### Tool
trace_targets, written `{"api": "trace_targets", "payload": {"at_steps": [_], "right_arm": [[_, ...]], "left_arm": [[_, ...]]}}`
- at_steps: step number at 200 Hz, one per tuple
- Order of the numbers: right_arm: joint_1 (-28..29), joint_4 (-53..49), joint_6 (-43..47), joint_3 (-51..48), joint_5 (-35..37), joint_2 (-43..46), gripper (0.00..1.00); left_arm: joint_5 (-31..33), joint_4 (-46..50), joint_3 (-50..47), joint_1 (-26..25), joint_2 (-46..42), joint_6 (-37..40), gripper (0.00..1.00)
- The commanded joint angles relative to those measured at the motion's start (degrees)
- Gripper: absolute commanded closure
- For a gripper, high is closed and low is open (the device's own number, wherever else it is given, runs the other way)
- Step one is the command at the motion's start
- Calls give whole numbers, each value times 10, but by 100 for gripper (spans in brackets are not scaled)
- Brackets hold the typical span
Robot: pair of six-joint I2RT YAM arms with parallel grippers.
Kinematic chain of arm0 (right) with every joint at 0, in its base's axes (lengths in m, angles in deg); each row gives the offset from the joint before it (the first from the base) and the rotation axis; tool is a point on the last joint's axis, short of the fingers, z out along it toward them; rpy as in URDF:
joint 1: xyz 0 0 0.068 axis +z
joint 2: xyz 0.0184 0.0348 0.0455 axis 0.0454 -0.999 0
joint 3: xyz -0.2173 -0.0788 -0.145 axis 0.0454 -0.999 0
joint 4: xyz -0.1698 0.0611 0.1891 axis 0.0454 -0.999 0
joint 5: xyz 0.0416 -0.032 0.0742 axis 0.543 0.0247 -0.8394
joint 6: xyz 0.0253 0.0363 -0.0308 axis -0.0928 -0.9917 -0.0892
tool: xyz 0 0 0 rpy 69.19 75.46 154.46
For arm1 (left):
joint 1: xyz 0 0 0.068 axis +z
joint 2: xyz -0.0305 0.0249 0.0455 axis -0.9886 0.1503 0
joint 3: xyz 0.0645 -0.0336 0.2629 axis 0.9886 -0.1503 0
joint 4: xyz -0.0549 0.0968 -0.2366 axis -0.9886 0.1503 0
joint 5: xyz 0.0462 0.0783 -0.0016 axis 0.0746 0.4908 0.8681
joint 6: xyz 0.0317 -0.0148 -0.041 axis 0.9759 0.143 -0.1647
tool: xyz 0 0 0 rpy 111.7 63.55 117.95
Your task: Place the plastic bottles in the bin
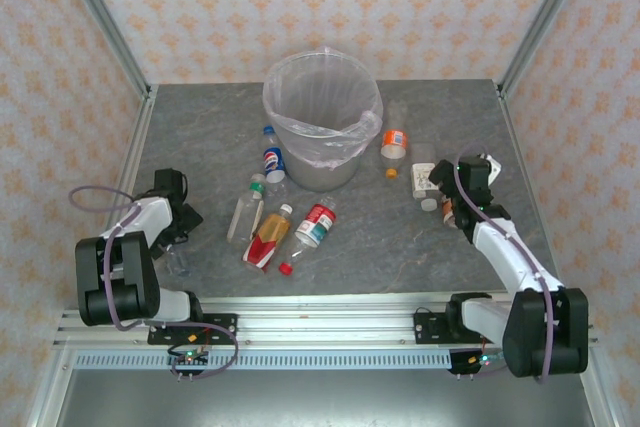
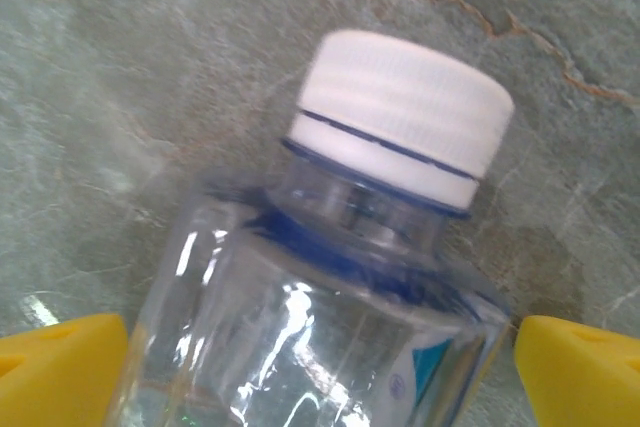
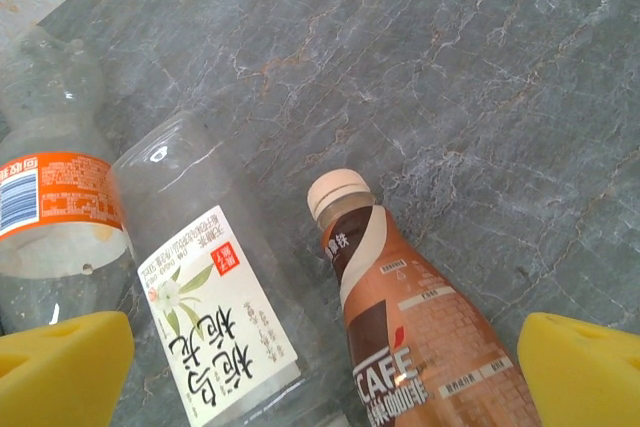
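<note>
The body of the clear bottle is already between the open yellow fingers of my left gripper, so they will close on the bottle's sides below its white cap.
The grey bin (image 1: 322, 119) with its white bag liner stands at the table's middle back. My left gripper (image 2: 320, 367) (image 1: 176, 245) is open at the left. A clear bottle with a white cap (image 2: 400, 117) (image 1: 179, 264) lies between its yellow fingers (image 2: 60, 367). My right gripper (image 3: 325, 367) (image 1: 453, 203) is open over a brown coffee bottle (image 3: 420, 337) (image 1: 447, 211). Beside that one lie a white-labelled bottle (image 3: 215, 317) (image 1: 424, 179) and an orange-labelled bottle (image 3: 50, 197) (image 1: 396, 142). In front of the bin lie a blue-labelled bottle (image 1: 272, 157), a clear bottle (image 1: 245, 213), a yellow-red bottle (image 1: 268, 238) and a red-labelled bottle (image 1: 316, 224).
Patterned walls with metal posts (image 1: 110, 27) enclose the grey stone table (image 1: 380, 247). A small orange cap (image 1: 391, 173) lies right of the bin. The mounting rail (image 1: 320, 317) runs along the near edge.
</note>
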Motion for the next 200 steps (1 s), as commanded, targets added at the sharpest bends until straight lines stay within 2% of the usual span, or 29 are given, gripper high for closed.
{"api": "trace_targets", "payload": {"at_steps": [1, 47, 110, 157, 200], "right_arm": [[-2, 9, -5, 30, 28, -11, 1], [-3, 39, -3, 28, 63, -12, 1], [-3, 85, -29, 20, 57, -32, 1], [-3, 91, 2, 11, 36, -30, 1], [-3, 117, 3, -9, 14, -16, 1]], "left_arm": [[-12, 1, 22, -16, 19, 16, 4], [-15, 1, 50, -56, 68, 25, 15], [-54, -18, 85, -103, 125, 55, 32], [-56, -31, 96, -106, 94, 47, 46], [-30, -27, 125, -132, 32, 50, 52]]}}
